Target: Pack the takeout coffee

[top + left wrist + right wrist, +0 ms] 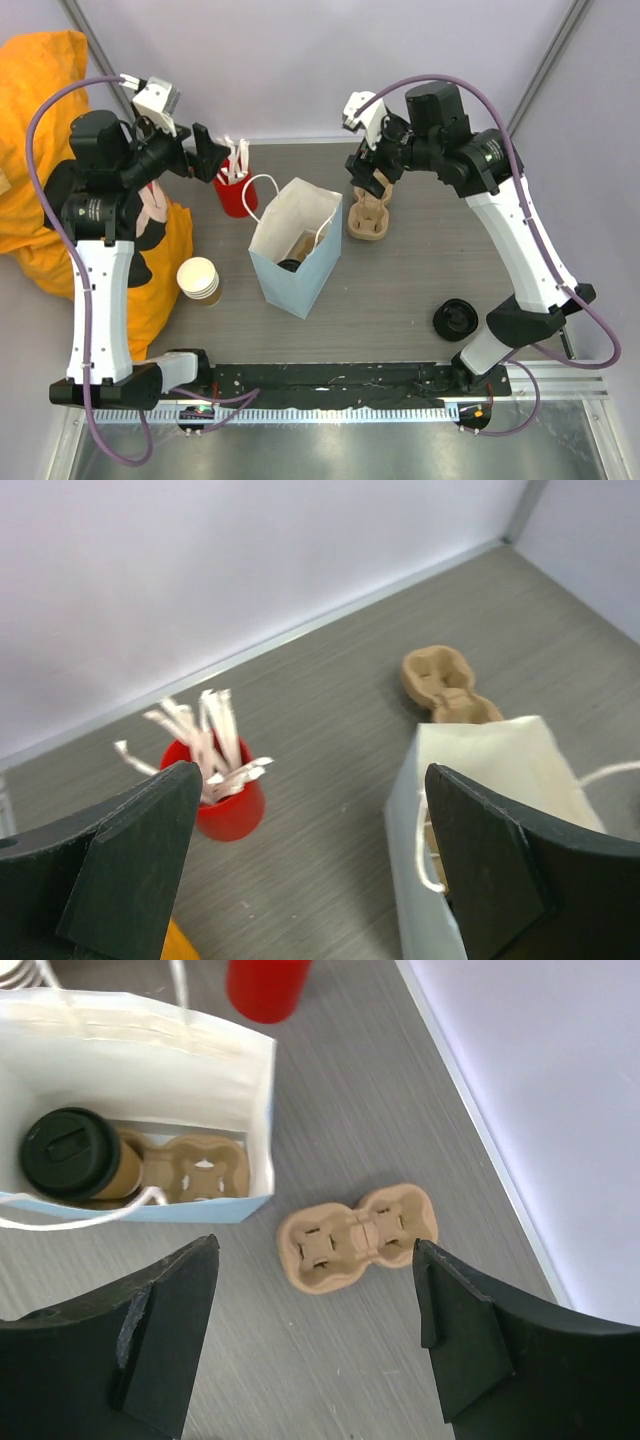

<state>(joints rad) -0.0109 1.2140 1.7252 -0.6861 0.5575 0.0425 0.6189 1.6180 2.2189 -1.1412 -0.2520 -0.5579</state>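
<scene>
I will lower my left gripper next onto the lone leaning packet's tip (131, 756), which is below my gripper beside the red cup's rim and sticks out clear of the other packets.
The takeout coffee (70, 1153), a tan cup with a black lid, stands inside the pale blue paper bag (150, 1070), seated in a tan pulp carrier (205, 1165). In the top view its lid (293, 265) shows down in the open upright bag (290, 290) at mid-table. My right gripper (315, 1340) is open and empty, above a second tan carrier (357, 1237) to the right of the bag; it also shows in the top view (375, 180). My left gripper (310, 870) is open and empty, raised behind and left of the bag (490, 755), near the red cup; the top view shows it too (203, 153).
A red cup (235, 192) of white packets stands at the back left of the bag. A stack of lidless cups (199, 280) stands at the left. A loose black lid lies front right. Orange cloth (40, 90) is bunched beyond the left edge.
</scene>
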